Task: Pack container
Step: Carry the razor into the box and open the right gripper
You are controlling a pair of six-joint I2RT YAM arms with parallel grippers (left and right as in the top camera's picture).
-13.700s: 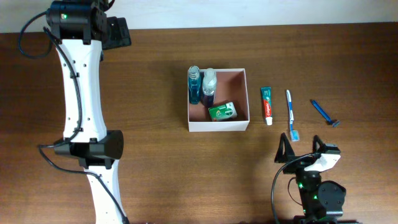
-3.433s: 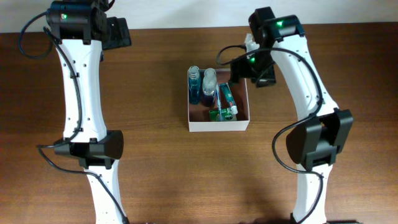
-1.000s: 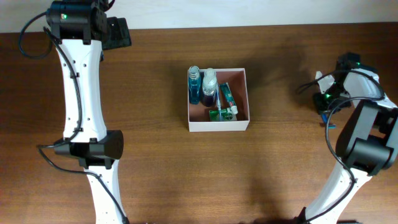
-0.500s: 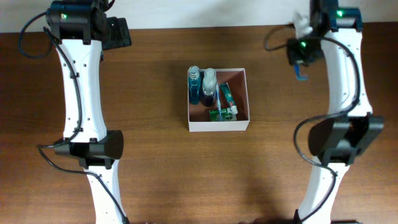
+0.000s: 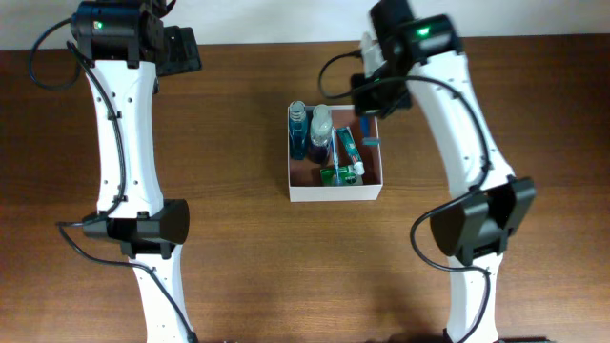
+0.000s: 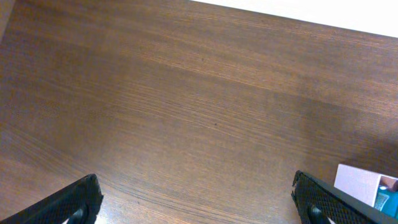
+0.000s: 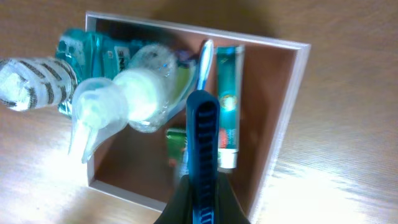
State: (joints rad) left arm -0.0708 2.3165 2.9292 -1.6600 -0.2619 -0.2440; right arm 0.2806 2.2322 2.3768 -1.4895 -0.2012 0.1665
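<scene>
My right gripper moves down and left in the overhead view to the gap between toothbrush (image 7: 203, 62) and toothpaste next and releases the slim razor inside.
The container (image 5: 334, 196), a white-walled square box with a reddish-brown inside, sits mid-table. In it lie a blue bottle (image 5: 298, 133), a clear spray bottle (image 5: 319, 127), a toothpaste tube (image 5: 348, 151), a toothbrush and a green soap (image 5: 334, 174). My right gripper (image 5: 368, 122) hangs above the box's back right corner, shut on a blue razor (image 7: 203, 134). The right wrist view looks straight down past the razor into the container (image 7: 303, 68), over the toothpaste (image 7: 227, 106) and toothbrush (image 7: 203, 62). My left gripper (image 6: 199, 208) stands open over bare wood, far left.
The left arm (image 5: 119, 143) stretches along the table's left side, its wrist at the back left. A corner of the container (image 6: 357, 183) shows at the lower right of the left wrist view. The right arm's base stands at the front right (image 5: 472, 229).
My right arm has swung from the right side of the table to above the container, carrying the blue razor. The left arm has stayed still.
</scene>
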